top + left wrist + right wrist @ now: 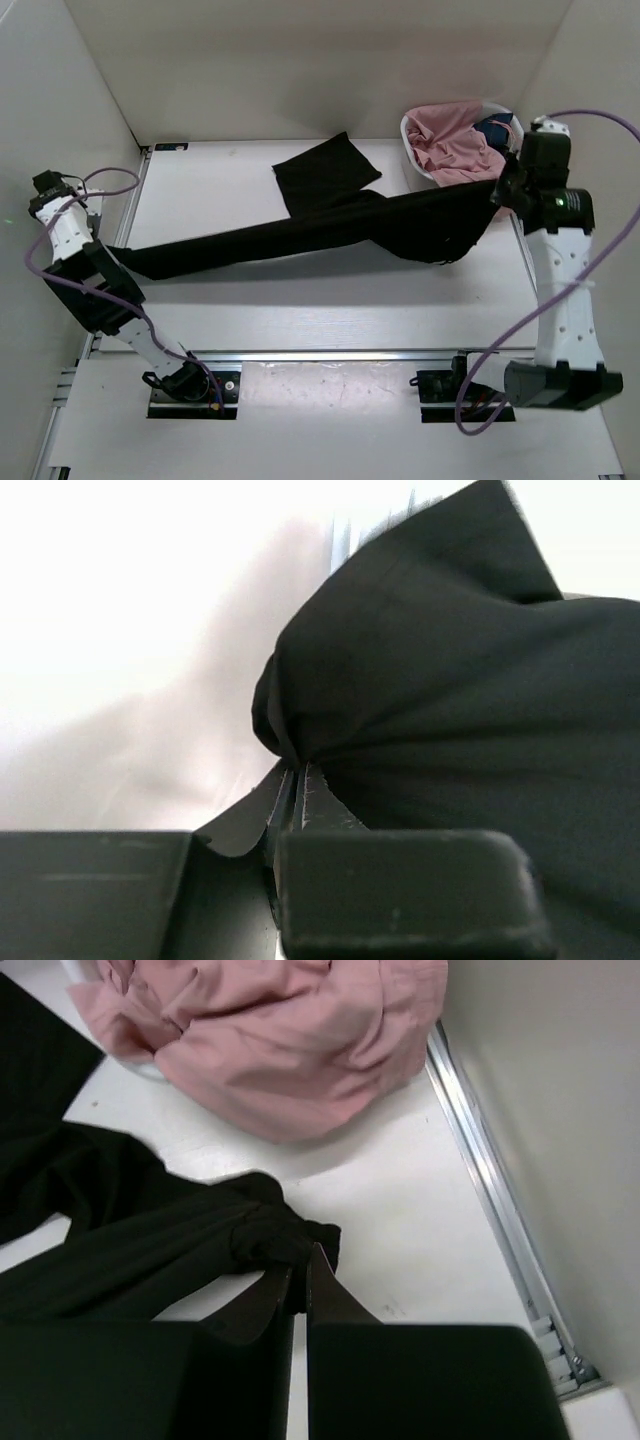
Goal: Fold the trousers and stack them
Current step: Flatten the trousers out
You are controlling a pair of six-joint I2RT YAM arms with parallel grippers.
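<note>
The hanging waistband goes back and down to the table's bare near edge next, where there's room, and my right gripper releases it there.
Black trousers hang stretched across the table between both arms. My left gripper is shut on one end at the left; in the left wrist view the fabric bunches at my shut gripper. My right gripper is shut on the other end at the right; the right wrist view shows a bunched corner pinched in my gripper. One leg of the trousers lies flat at the table's back.
A white basket at the back right holds pink clothing, seen close in the right wrist view. A metal rail runs along the right wall. White walls enclose the table.
</note>
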